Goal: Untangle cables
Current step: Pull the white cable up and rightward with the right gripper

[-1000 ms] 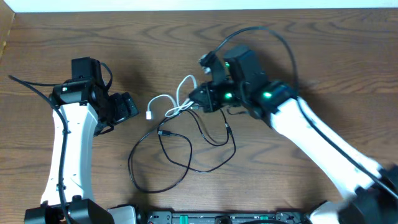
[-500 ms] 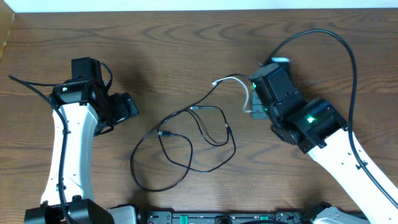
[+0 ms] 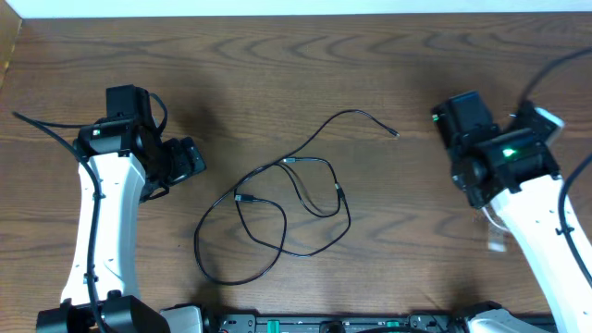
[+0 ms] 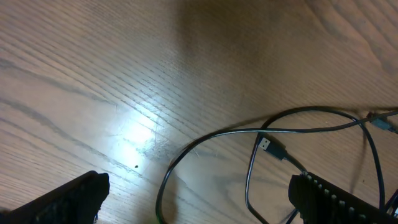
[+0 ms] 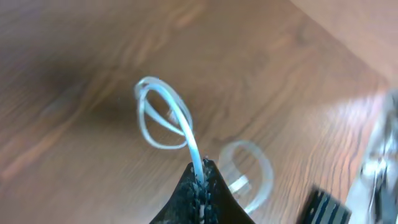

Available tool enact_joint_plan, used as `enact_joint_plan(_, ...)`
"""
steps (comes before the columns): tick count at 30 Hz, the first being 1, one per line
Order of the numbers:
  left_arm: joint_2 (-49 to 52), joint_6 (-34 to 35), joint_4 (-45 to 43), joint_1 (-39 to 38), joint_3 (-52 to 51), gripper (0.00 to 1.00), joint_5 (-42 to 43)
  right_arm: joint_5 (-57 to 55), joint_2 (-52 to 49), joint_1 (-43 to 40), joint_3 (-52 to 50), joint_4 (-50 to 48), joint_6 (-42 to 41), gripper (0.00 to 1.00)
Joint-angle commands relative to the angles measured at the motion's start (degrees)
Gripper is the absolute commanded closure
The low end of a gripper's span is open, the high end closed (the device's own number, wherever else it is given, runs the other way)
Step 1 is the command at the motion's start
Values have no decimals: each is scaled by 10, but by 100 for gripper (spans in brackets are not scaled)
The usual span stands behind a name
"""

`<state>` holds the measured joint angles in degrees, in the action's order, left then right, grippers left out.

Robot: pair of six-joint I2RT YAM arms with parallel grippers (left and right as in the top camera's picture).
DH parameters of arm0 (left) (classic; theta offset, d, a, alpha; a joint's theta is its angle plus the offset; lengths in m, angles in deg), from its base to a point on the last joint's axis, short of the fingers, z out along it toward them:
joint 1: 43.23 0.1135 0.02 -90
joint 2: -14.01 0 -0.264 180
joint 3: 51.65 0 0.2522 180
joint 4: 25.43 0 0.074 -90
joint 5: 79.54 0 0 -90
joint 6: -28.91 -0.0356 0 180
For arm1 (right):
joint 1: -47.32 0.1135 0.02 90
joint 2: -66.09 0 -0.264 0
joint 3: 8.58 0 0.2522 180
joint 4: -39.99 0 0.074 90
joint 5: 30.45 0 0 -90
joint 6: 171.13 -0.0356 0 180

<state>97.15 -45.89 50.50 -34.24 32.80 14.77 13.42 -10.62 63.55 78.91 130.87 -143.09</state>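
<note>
The white cable goes up and to the right in the overhead view next, with my right gripper, over bare table, to lie clear of the black cables.
The black cables lie in loose overlapping loops at the table's middle, and one free end reaches up and to the right. My left gripper hovers open just left of them. In the left wrist view, a black loop with a small plug runs between the wide-apart fingers of my left gripper. My right gripper is shut on the white cable, which curls in blurred loops ahead of it. In the overhead view the white cable dangles below the right arm at the far right, apart from the black ones.
Thick black robot wires run off the left arm and over the right arm. A pale strip borders the wooden table's far edge. A black rail lines the near edge.
My right gripper has carried the white cable from the middle to the far right, pulling it out of the black cables. One black end now trails up and right. The left arm has not moved.
</note>
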Motion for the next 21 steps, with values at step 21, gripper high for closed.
enact_joint_plan(21,-6,3,2,3,8,2,-5,322,0,-230,-249,-596,228,98)
